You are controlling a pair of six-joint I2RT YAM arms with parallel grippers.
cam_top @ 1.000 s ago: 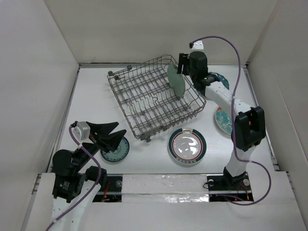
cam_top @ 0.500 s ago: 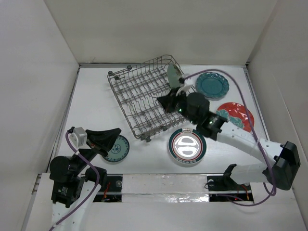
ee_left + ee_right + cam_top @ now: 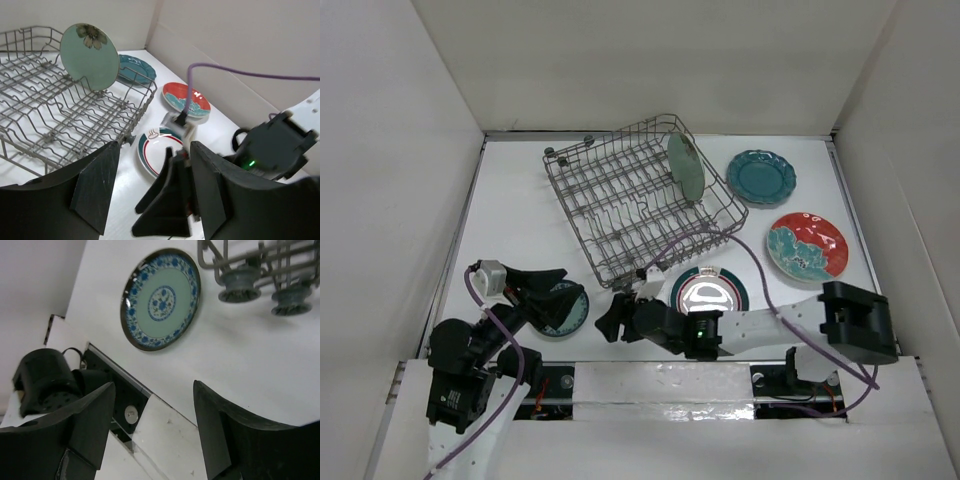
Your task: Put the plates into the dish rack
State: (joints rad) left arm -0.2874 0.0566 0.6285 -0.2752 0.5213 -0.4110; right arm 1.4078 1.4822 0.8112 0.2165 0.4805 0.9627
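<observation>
My right gripper should move down and to the left in the top view next, onto the small plate's nearest rim [image 3: 587, 304] [image 3: 186, 327], because my left gripper leaves that rim uncovered.
The dish rack [image 3: 630, 205] stands at the back centre, with the pale green plate [image 3: 685, 165] upright in its right end, also visible from the left wrist [image 3: 90, 56]. The scalloped teal plate [image 3: 761, 177] and the red-and-teal floral plate [image 3: 807, 246] lie flat to its right. Partly under my right arm lies the ringed white plate [image 3: 712, 296]. My left gripper [image 3: 558, 288] hovers open over the small teal-patterned plate [image 3: 565, 312] [image 3: 161, 298]. My right gripper [image 3: 613, 318] is open and empty, low between that plate and the ringed one, and it shows between my left fingers [image 3: 95, 185].
White walls close the table on the left, back and right. My right arm lies stretched along the near edge from its base [image 3: 800, 375] towards the left. The rack's grey wheels [image 3: 240, 282] stand just beyond the small plate.
My right arm has swung from the rack's back right corner down to the near edge, leaving the pale green plate standing in the rack. My left gripper has shifted slightly over the small plate.
</observation>
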